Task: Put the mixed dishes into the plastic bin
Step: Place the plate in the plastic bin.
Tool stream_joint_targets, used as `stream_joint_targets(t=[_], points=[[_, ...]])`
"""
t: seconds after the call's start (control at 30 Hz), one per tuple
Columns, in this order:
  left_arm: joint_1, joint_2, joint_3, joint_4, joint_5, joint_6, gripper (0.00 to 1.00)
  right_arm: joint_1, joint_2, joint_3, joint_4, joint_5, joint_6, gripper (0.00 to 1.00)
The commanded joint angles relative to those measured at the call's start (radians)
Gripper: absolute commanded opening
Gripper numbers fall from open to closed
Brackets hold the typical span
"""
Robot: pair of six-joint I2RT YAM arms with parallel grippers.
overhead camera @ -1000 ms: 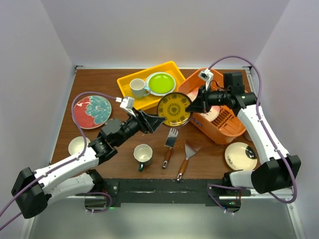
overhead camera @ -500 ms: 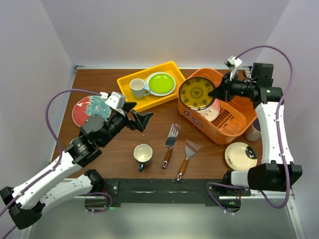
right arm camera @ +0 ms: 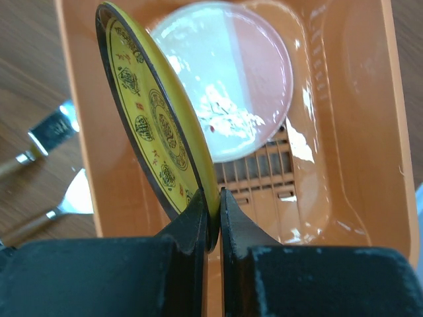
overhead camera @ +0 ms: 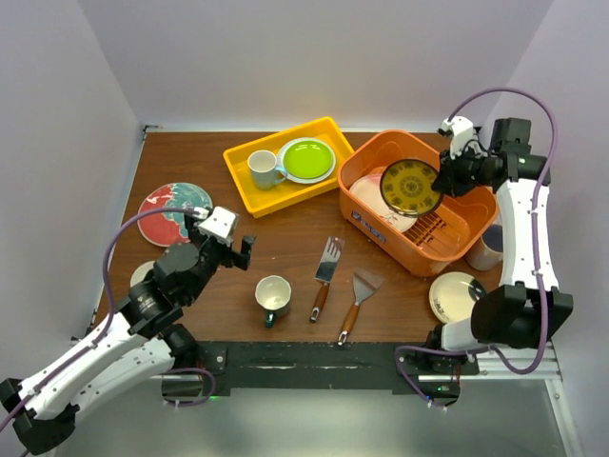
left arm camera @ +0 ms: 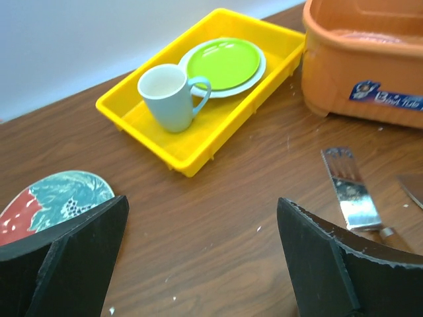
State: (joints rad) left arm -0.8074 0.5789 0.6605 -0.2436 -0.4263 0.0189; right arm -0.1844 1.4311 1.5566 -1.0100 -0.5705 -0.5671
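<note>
The right gripper moves the yellow patterned plate down and back inside the orange bin (overhead camera: 381, 238) next, onto the bin's empty bottom beside the pink-rimmed plate.
My right gripper (overhead camera: 441, 181) is shut on the edge of the yellow patterned plate (overhead camera: 410, 187) and holds it tilted on edge above the orange bin (overhead camera: 381, 238). In the right wrist view the gripper (right arm camera: 217, 205) pinches the plate (right arm camera: 152, 125) above a pink-rimmed plate (right arm camera: 231, 92) lying on the bin's bottom. My left gripper (overhead camera: 238, 249) is open and empty over the bare table (left arm camera: 201, 251). On the table are a red and teal plate (overhead camera: 174, 213), a small white bowl (overhead camera: 145, 276) partly behind my left arm, a teal mug (overhead camera: 273, 296) and a cream plate (overhead camera: 459, 297).
A yellow tray (overhead camera: 249, 186) at the back holds a light blue mug (overhead camera: 263, 168) and a lime green plate (overhead camera: 305, 159). Two wooden-handled spatulas (overhead camera: 325, 271) (overhead camera: 358, 295) lie at the front centre. A pale cup (overhead camera: 485, 249) stands right of the bin.
My right gripper carried the yellow plate from the table's middle to the right and over the bin. My left arm drew back toward the near left with its gripper open.
</note>
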Motion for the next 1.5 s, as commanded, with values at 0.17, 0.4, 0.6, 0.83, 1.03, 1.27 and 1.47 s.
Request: stream_joint_targets(t=[0.17, 0.4, 0.6, 0.83, 1.03, 1.27, 1.47], points=[[0.004, -0.093, -0.052, 0.056, -0.036, 0.015, 1.00, -0.001, 0.051, 0.062, -0.102, 0.161, -0.175, 0.00], [0.004, -0.114, -0.067, 0.063, -0.035, 0.003, 1.00, -0.001, 0.092, 0.042, -0.130, 0.204, -0.232, 0.00], [0.004, -0.113, -0.067, 0.061, -0.026, 0.000, 1.00, 0.000, 0.149, 0.043, -0.156, 0.210, -0.264, 0.00], [0.005, -0.111, -0.068, 0.063, -0.028, 0.000, 1.00, 0.028, 0.196, 0.020, -0.151, 0.293, -0.281, 0.00], [0.005, -0.109, -0.070, 0.063, -0.029, 0.000, 1.00, 0.028, 0.236, 0.031, -0.211, 0.357, -0.326, 0.00], [0.008, -0.105, -0.073, 0.067, -0.028, 0.000, 1.00, 0.028, 0.311, 0.034, -0.303, 0.409, -0.373, 0.00], [0.013, -0.100, -0.075, 0.067, -0.025, -0.002, 1.00, 0.030, 0.373, -0.038, -0.248, 0.443, -0.364, 0.02]])
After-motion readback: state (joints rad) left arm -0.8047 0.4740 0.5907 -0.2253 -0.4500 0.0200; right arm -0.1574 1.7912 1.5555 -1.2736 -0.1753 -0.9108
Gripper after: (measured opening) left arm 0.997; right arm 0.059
